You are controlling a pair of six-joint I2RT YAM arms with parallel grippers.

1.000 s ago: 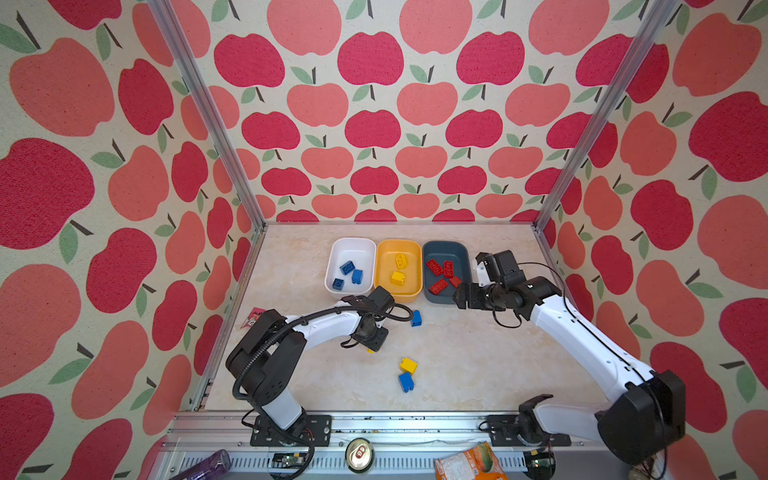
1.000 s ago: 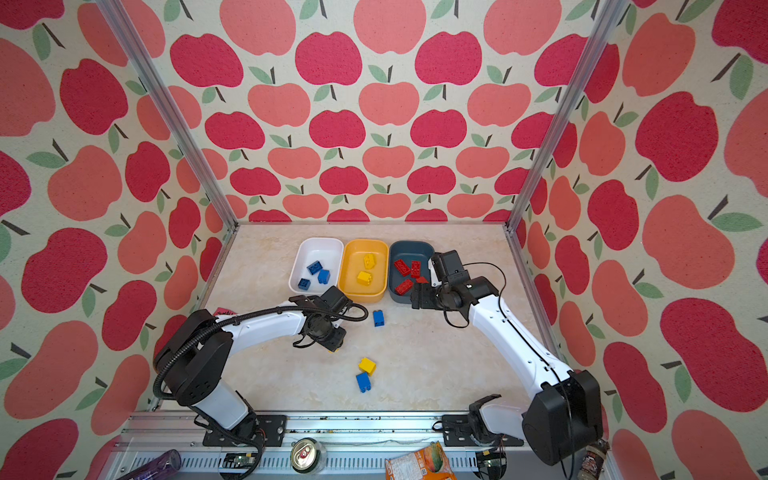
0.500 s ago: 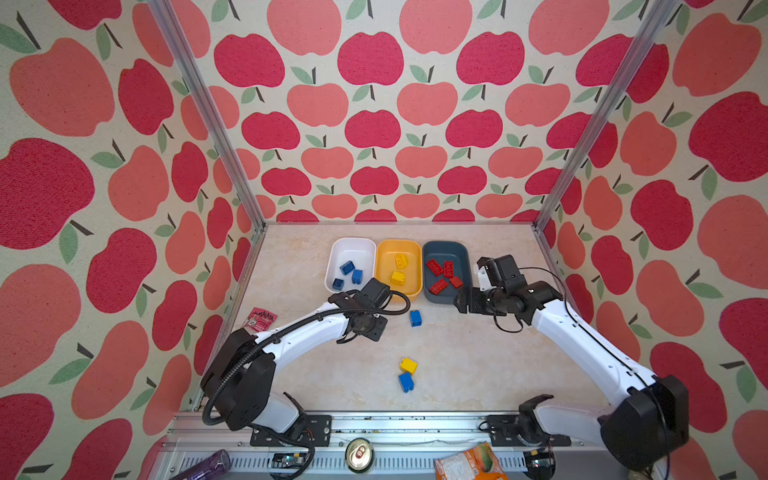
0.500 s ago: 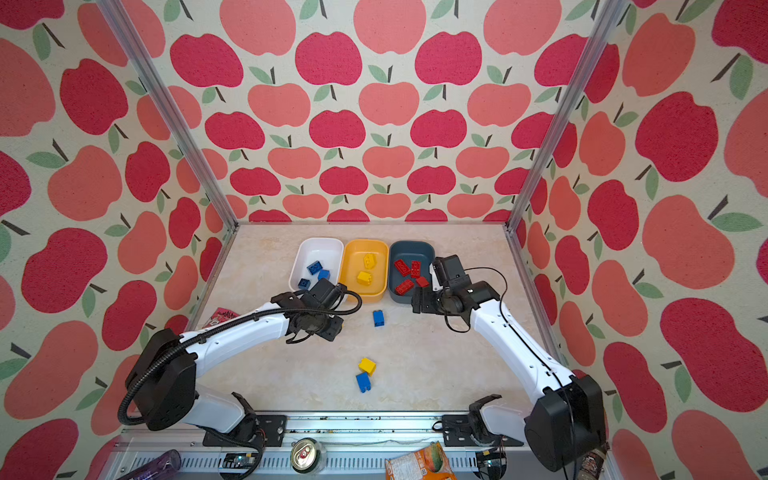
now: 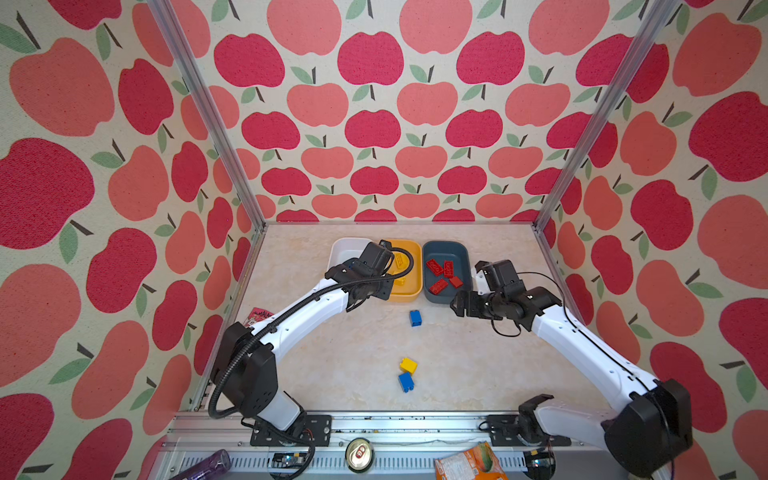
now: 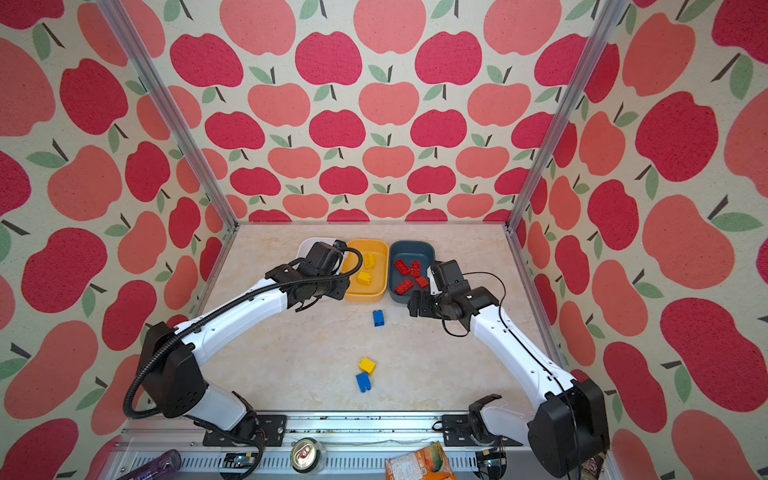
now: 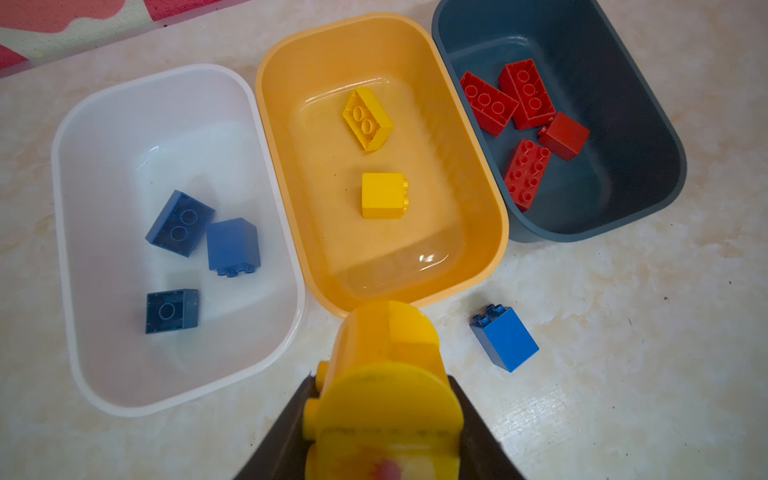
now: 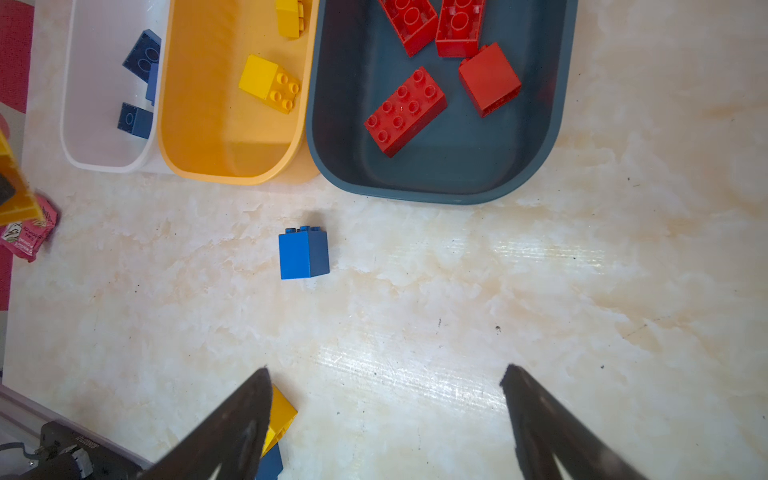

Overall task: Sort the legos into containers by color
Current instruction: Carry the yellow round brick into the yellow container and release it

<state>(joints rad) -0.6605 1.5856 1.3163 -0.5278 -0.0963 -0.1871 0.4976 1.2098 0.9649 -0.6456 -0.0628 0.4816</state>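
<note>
Next, my left gripper moves outward and down over the yellow-orange container to release the rounded yellow lego, since yellow legos lie there, outward of the gripper.
My left gripper [image 7: 380, 380] is shut on a rounded yellow lego [image 7: 384, 353] with a red centre, held just in front of the yellow-orange container [image 7: 494, 249]. That container holds two yellow legos [image 7: 383, 195]. The white container [image 7: 58, 208] holds three blue legos [image 7: 232, 245]. Several red legos [image 7: 525, 174] lie in the slate-blue container [image 7: 644, 166]. A loose blue lego [image 5: 415, 318] stands in front of the containers. A yellow lego [image 5: 408, 365] and a blue lego [image 5: 406, 381] touch nearer the front. My right gripper [image 8: 384, 374] hangs open and empty over bare table, right of the loose blue lego [image 8: 303, 253].
A red printed wrapper [image 5: 259, 316] lies by the left wall. Beyond the front rail sit a silver can [image 5: 360, 454], an orange packet [image 5: 469, 463] and a purple bottle [image 5: 203, 463]. Apple-patterned walls with metal posts close in three sides.
My left arm has swung from the table's middle-left back toward the containers, carrying the yellow piece. The right arm has barely shifted.
</note>
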